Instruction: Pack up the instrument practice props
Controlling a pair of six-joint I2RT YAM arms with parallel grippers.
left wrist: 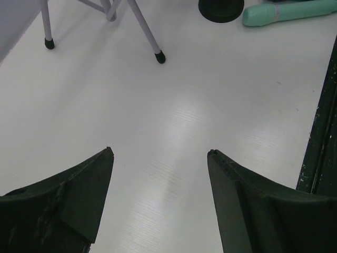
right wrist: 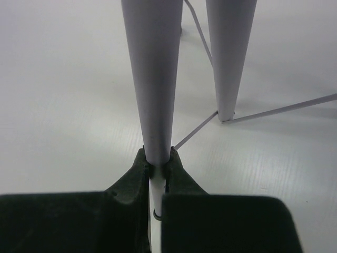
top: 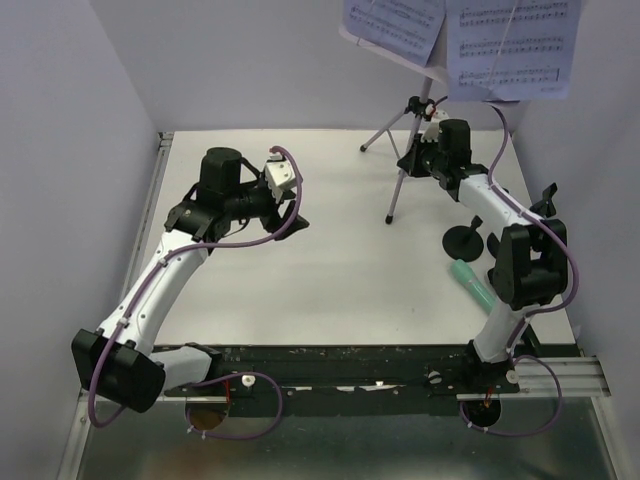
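Observation:
The bare middle of the table lies back and left of my right gripper in the top view, so next I will pull the tripod leg back there and release it.
The silver tripod [top: 405, 165] stands at the back right, with printed sheet-music pages [top: 505, 45] on its desk at the top edge. My right gripper [top: 418, 160] is shut on one tripod leg [right wrist: 155, 79], which runs up between the jaws [right wrist: 157, 154]; the centre tube [right wrist: 229, 52] is beside it. My left gripper [top: 297, 210] is open and empty above bare table at mid-left [left wrist: 160, 153]. The mint-green microphone [top: 470, 282] lies near the right arm and shows in the left wrist view [left wrist: 284, 11]. Two black round-based poles [top: 463, 240] stand beside it [left wrist: 221, 8]. The black microphone is mostly hidden under the right arm.
The white table [top: 330, 290] is walled at the left and back. A black rail [top: 350, 360] runs along the near edge and shows in the left wrist view [left wrist: 321, 132]. Two tripod feet [left wrist: 159, 57] rest ahead of the left gripper. The right arm's elbow [top: 525, 262] hangs over the right edge.

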